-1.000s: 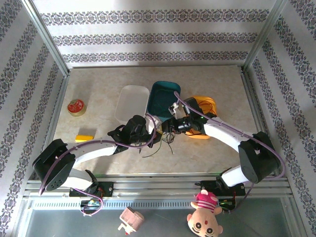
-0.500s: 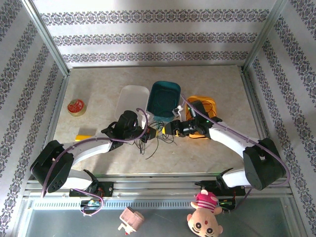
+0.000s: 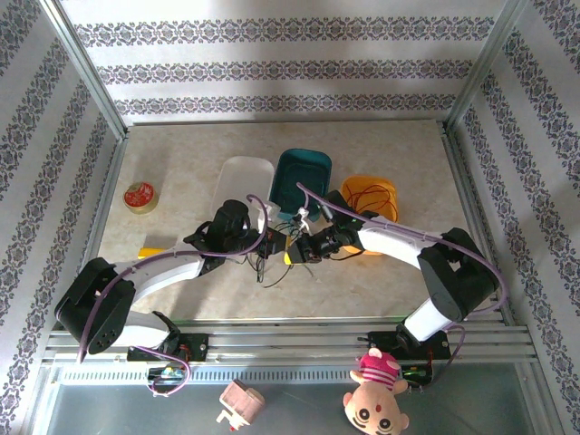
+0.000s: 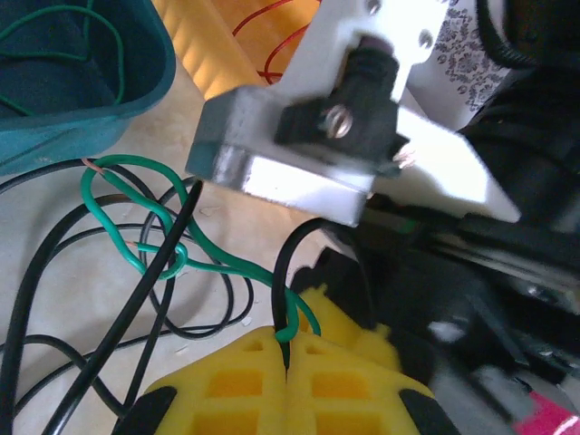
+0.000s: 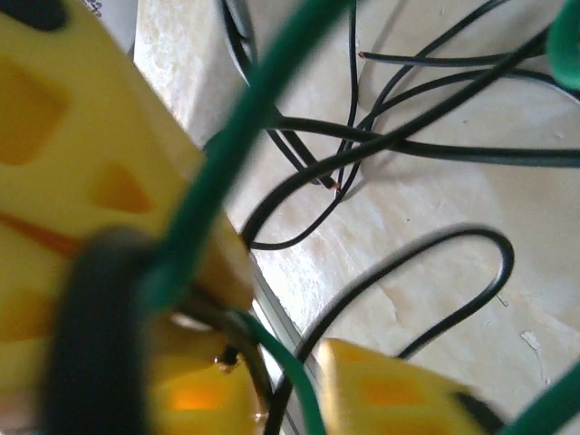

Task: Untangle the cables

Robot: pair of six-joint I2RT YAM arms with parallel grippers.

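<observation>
Next my left gripper eases away toward the white bin and opens, releasing the pinched green bend (image 4: 288,332), while my right gripper will hold the black cable.
The cables (image 3: 283,265), thin black and green strands, lie tangled on the table in front of the teal bin (image 3: 304,177). My left gripper (image 3: 272,239) is shut at the tangle. In the left wrist view its yellow fingers (image 4: 227,390) pinch a green cable (image 4: 118,213) and a black cable (image 4: 283,263) at the tips of the left gripper (image 4: 288,349). My right gripper (image 3: 297,252) sits right against it from the right. In the right wrist view the right gripper (image 5: 290,372) is closing around a green cable (image 5: 294,381) and a black strand.
A white bin (image 3: 245,186) stands left of the teal bin, which holds a green wire (image 4: 54,27). An orange bin (image 3: 391,192) with a red wire (image 3: 370,194) is on the right. A tape roll (image 3: 140,197) and a yellow block (image 3: 154,253) lie far left.
My right gripper has moved left and down from the orange bin to meet the left gripper, and is closing. The left gripper has shifted slightly left and stayed shut.
</observation>
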